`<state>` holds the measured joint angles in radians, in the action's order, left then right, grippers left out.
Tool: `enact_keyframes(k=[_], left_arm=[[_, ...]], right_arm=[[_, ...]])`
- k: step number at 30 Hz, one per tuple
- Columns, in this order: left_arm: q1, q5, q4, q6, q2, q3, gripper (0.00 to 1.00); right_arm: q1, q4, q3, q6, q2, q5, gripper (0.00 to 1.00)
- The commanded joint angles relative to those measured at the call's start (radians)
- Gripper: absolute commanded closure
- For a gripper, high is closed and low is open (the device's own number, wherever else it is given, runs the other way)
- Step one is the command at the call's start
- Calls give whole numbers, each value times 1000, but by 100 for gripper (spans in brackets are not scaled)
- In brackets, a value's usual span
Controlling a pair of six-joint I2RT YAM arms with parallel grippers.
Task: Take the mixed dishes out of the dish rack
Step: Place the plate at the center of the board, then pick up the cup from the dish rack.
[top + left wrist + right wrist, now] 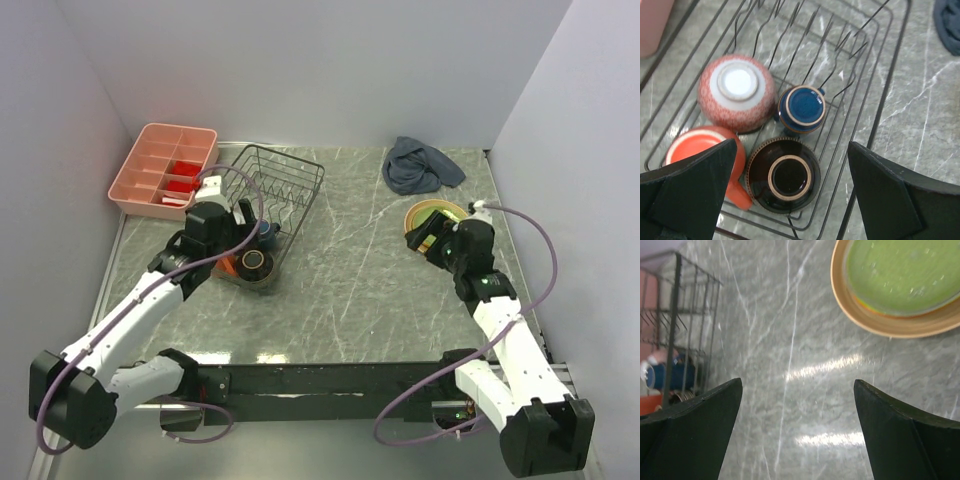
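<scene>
My left gripper will move outward past the brown bowl next. Then it will lower its open fingers around the dark blue cup (801, 107).
The black wire dish rack (285, 185) (875, 100) holds an upside-down pinkish bowl (737, 92), a dark blue cup (801, 107), an upside-down dark brown bowl (785, 175) (254, 265) and an orange mug (705, 147). Above these hangs my left gripper (791, 150) (243, 225), open, with the brown bowl showing between its fingers. On the table to the right, the lime green plate (900, 275) lies on the tan-yellow plate (890, 325) (428, 208). Just near of the plates my right gripper (797, 382) (425, 240) is open and holds nothing.
A pink compartment tray (165, 170) with red items stands left of the rack. A crumpled grey-blue cloth (420, 165) lies behind the plates. Bare marble tabletop (800, 340) lies between rack and plates. White walls enclose three sides.
</scene>
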<state>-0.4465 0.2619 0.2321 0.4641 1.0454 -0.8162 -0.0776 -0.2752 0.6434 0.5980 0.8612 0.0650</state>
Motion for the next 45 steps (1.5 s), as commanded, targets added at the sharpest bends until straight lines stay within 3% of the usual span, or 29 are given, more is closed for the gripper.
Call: enact_keyframes(k=[1,9,22,36,45], left_arm=[[-1,25,93,94,53,-86,1],[-1,-36,142,49,277,-251,0],[-1,-67,286,-67,648,-546,1],[0,-90,391,-120,778,-615,3],[0,-142,421,-105,794,-637,17]], right_arm=[[-33,16,-33,-38,-37,54,0],[-65,76,-116,-32,-65,167,0],[-91,68,-146,-66,-93,190,0],[-102,96,-133,-70,-27,199,0],[-102,102,-134,-70,-13,203,0]])
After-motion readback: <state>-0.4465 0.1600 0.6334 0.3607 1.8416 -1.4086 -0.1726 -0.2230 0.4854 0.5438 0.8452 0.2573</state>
